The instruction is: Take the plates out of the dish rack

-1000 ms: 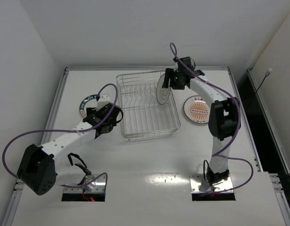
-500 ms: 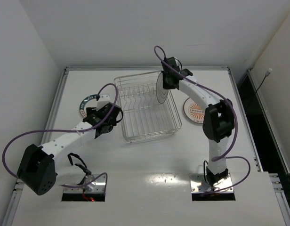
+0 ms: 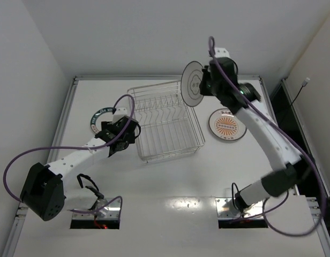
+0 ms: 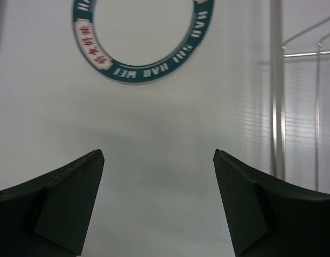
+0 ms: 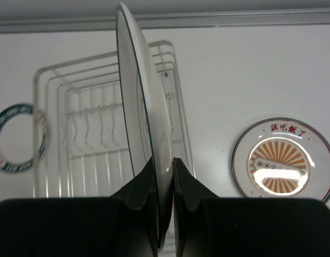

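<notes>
The right gripper brings the plate back next, tilts it toward flat, lowers it and releases it, since bare tabletop before the rack lies below and back of the gripper.
My right gripper (image 3: 207, 85) is shut on the rim of the grey-ringed white plate (image 3: 192, 84) and holds it upright in the air above the back right corner of the dish rack (image 3: 167, 134). In the right wrist view the plate (image 5: 145, 107) stands edge-on between my right gripper (image 5: 164, 160) jaws, over the empty wire rack (image 5: 95, 155). The orange sunburst plate (image 3: 227, 124) lies flat on the table right of the rack. The teal-rimmed plate (image 3: 99, 116) lies left of the rack. My left gripper (image 3: 112, 127) stands open just short of the teal rim (image 4: 138, 75), its jaws (image 4: 157, 155) holding nothing.
The rack's chrome side wires (image 4: 276, 107) run close along the right of my left gripper. A raised metal rail (image 3: 165, 78) borders the table's back edge, with white walls behind and to the left.
My right gripper has shut on the grey-ringed plate and lifted it up out of the rack. The rack has shifted slightly to the left. The left arm has stayed put.
</notes>
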You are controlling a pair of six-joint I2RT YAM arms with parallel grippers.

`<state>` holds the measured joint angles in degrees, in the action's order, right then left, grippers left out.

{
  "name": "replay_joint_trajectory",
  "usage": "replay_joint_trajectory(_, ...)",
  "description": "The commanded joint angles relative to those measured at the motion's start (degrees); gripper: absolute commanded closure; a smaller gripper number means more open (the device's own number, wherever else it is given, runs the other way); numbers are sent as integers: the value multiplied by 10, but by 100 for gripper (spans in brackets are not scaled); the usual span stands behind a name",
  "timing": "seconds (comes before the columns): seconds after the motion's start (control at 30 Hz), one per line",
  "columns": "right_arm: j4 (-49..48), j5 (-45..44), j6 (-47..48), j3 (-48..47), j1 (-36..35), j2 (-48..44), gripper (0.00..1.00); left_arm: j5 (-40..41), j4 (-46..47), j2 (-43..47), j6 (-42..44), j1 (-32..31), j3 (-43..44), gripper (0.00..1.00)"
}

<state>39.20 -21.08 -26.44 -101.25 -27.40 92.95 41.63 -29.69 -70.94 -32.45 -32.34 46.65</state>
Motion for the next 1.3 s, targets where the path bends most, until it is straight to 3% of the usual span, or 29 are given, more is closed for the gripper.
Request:
replay_joint_trajectory(0.0,-44,154,-21,156,1,-169,100,-88,49,-5,24,-5,7,20)
replay_joint_trajectory(0.07,-53,236,-27,228,1,-233,100,-127,62,-11,36,-5,7,22)
replay_joint_trajectory(0.2,-46,296,-32,379,-6,-389,100,-184,73,-24,36,-5,7,23)
replay_joint_trajectory(0.27,-17,330,-32,400,1,-458,100,-196,80,-24,36,0,12,23)
replay_joint_trajectory(0.4,61,416,-24,422,-5,-475,100,-238,101,-24,36,14,26,26)
replay_joint_trajectory(0.57,55,512,-121,511,-5,-534,100,-250,100,-75,36,19,53,42)
replay_joint_trajectory(0.83,80,581,-151,601,-5,-502,100,-240,81,-169,48,43,135,42)
replay_joint_trajectory(1.0,-50,593,-217,628,2,-454,100,-240,64,-220,62,74,210,42)
replay_joint_trajectory(1.13,-157,619,-266,663,-5,-359,100,-245,41,-245,62,110,251,42)
replay_joint_trajectory(1.27,-223,598,-306,686,-5,-313,100,-251,30,-239,56,122,267,42)
